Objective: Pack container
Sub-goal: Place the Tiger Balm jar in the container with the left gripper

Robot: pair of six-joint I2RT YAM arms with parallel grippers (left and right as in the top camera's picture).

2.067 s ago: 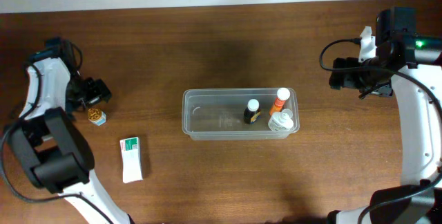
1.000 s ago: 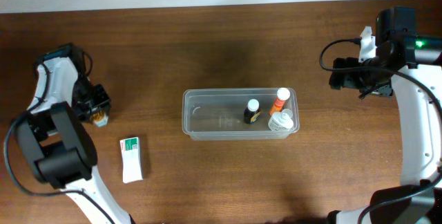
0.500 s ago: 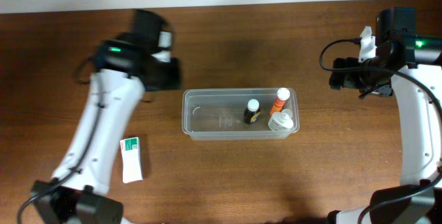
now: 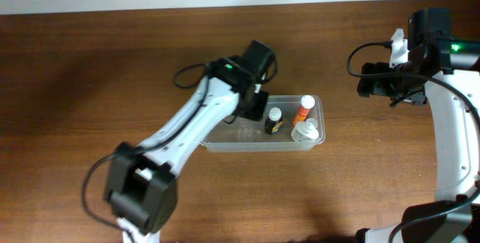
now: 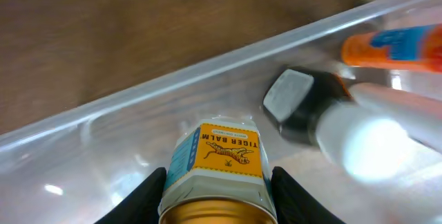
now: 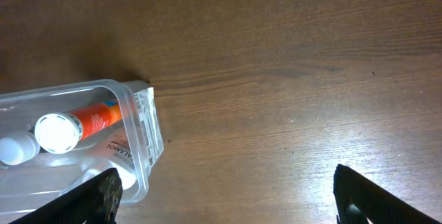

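Note:
The jar (image 5: 219, 158) goes down deeper into the clear container in my left gripper next and is released there, as the container's empty bottom (image 5: 242, 105) beside the dark bottle is below the gripper.
My left gripper (image 4: 253, 108) hangs over the left half of the clear container (image 4: 255, 147). It is shut on a small Tiger Balm jar (image 5: 219, 158) with a gold lid, held just inside the container's rim (image 5: 207, 63). At the right end of the container are a dark bottle with a white cap (image 4: 274, 121), an orange tube (image 4: 303, 108) and a white bottle (image 4: 305, 130). My right gripper (image 4: 379, 84) stays open above bare table to the right of the container. In its wrist view the right gripper (image 6: 231, 203) holds nothing, and the container's corner (image 6: 141, 148) lies by its left finger.
The left arm stretches diagonally from the lower left of the brown wooden table (image 4: 375, 183) and covers part of the container's left end. In the left wrist view the dark bottle (image 5: 297, 103) lies close to the right of the held jar.
The left arm has swung from the table's far left to above the container, carrying the jar. The right arm has not moved.

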